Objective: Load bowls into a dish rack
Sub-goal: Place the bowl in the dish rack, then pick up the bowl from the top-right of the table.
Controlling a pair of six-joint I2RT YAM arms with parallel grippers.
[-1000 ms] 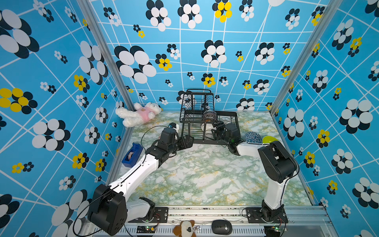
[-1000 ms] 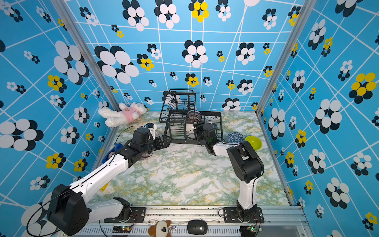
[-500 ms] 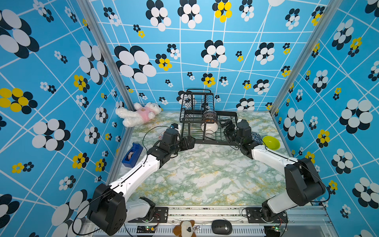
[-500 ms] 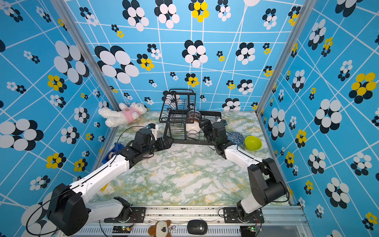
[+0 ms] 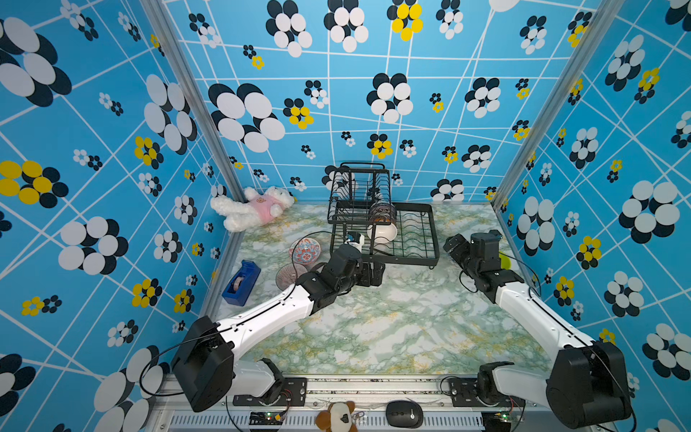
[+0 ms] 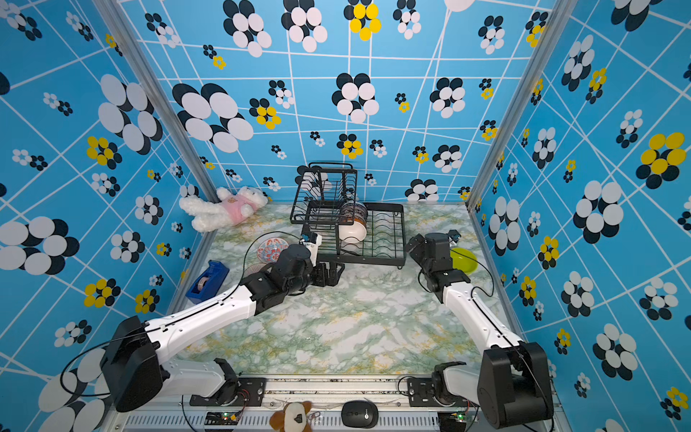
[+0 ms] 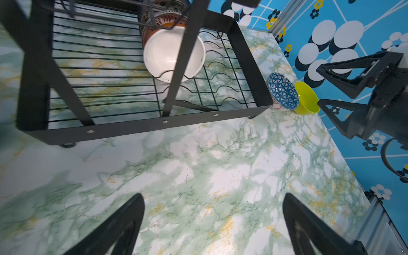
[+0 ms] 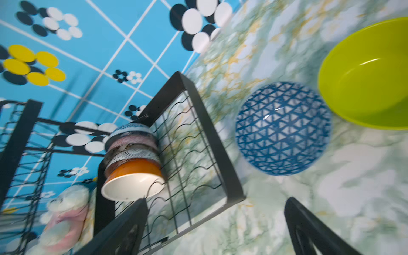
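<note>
The right gripper moves down with its fingers open onto the near rim of the blue-and-white bowl next, since that bowl sits on the tabletop below it.
The black dish rack (image 5: 433, 232) (image 6: 403, 232) stands at the back of the table. In its lower tray, patterned bowls (image 5: 382, 212) lean on edge with an orange, white-inside bowl (image 7: 173, 55) (image 8: 132, 181) in front. A red-blue floral bowl (image 5: 304, 250) and a purplish ribbed bowl (image 5: 288, 276) sit left of the rack. Right of it lie a blue-and-white bowl (image 8: 282, 128) (image 7: 282, 91) and a lime green bowl (image 6: 463, 260) (image 8: 364, 72). My left gripper (image 5: 374, 273) (image 7: 213, 196) hangs open over bare table before the rack. My right gripper (image 6: 415, 245) (image 8: 216, 201) is open, empty, beside the rack's right end.
A white and pink plush toy (image 5: 254, 207) lies in the back left corner. A blue tape dispenser (image 5: 241, 282) sits by the left wall. A computer mouse (image 5: 404, 413) and a small stuffed toy (image 5: 336, 417) rest on the front rail. Patterned walls close in three sides.
My right gripper opened at the rack, left the white-inside bowl in the lower tray, and swung right toward the blue-and-white and green bowls. The left arm moved a little to the right, in front of the rack.
</note>
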